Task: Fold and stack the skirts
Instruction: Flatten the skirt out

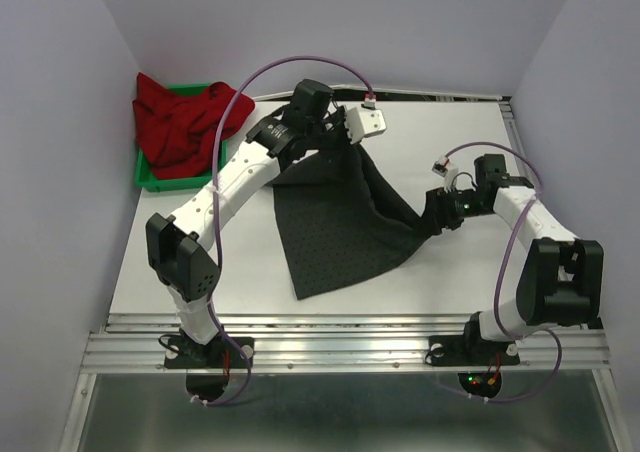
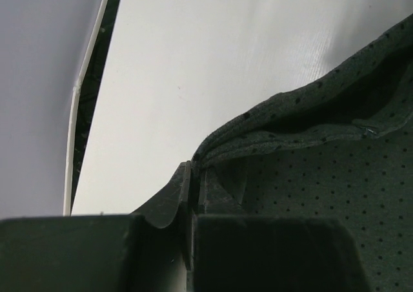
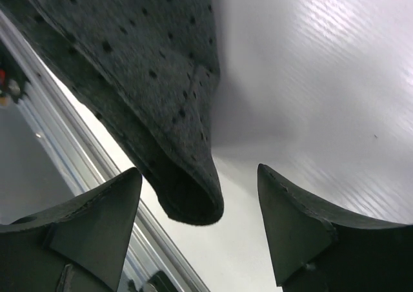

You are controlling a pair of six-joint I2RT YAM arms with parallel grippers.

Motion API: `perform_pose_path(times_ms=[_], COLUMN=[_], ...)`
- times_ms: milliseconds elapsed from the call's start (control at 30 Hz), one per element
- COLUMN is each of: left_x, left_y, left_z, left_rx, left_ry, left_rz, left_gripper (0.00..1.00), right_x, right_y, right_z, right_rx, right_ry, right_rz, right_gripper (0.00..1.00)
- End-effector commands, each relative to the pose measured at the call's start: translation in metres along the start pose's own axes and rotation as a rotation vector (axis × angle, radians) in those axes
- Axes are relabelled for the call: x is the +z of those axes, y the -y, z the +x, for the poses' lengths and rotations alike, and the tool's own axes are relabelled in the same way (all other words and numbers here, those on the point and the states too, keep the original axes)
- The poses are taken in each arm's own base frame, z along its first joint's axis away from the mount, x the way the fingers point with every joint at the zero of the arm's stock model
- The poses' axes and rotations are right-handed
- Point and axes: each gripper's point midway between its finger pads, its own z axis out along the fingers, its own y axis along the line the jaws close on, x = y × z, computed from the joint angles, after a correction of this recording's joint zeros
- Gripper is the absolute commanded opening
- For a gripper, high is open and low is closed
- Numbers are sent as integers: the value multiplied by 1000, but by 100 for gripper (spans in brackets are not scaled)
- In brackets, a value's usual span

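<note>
The bunched skirt should be spread next, so my left gripper should lift and go across to the left in the top view to the table toward the bin, then lower and release the skirt.
The charcoal-black dotted skirt (image 1: 335, 222) lies partly spread on the white table (image 1: 200, 272), and its far and right edges are lifted. My left gripper (image 1: 325, 132) is at its far edge. In the left wrist view the gripper (image 2: 192, 166) is shut on a fold of the dotted cloth (image 2: 322, 195). My right gripper (image 1: 432, 222) is at the skirt's right corner. In the right wrist view the gripper (image 3: 199, 169) is open, and the rolled corner of the skirt (image 3: 148, 59) hangs between the fingers, unpinched. The red skirt (image 1: 175, 122) lies crumpled in the bin.
The small green bin (image 1: 150, 182) stands at the table's far left corner against the wall. Lilac walls close in the left, back and right sides. A metal rail (image 1: 350, 337) runs along the near edge by the arm bases.
</note>
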Motion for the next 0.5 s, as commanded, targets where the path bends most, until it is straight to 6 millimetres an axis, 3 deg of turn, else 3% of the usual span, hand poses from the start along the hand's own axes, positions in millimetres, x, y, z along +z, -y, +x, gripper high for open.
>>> perform_pose_path(times_ms=[0,233,467], left_x=[-14,-16,-14], left_y=[-29,-38,-39], left_z=[-19,-13,-7], left_rx=[-52,-110,-121], left_ry=[62,65,48], left_rz=[-80,-98,-97], left_gripper=[0,0,0], right_x=[-7,-1,3], right_y=[-21,-12,16], right_z=[-29,-18,-9], right_rx=[53,93,221], right_ry=[99,131,90], right_rz=[-77,-18,131], right_gripper=[75,67,66])
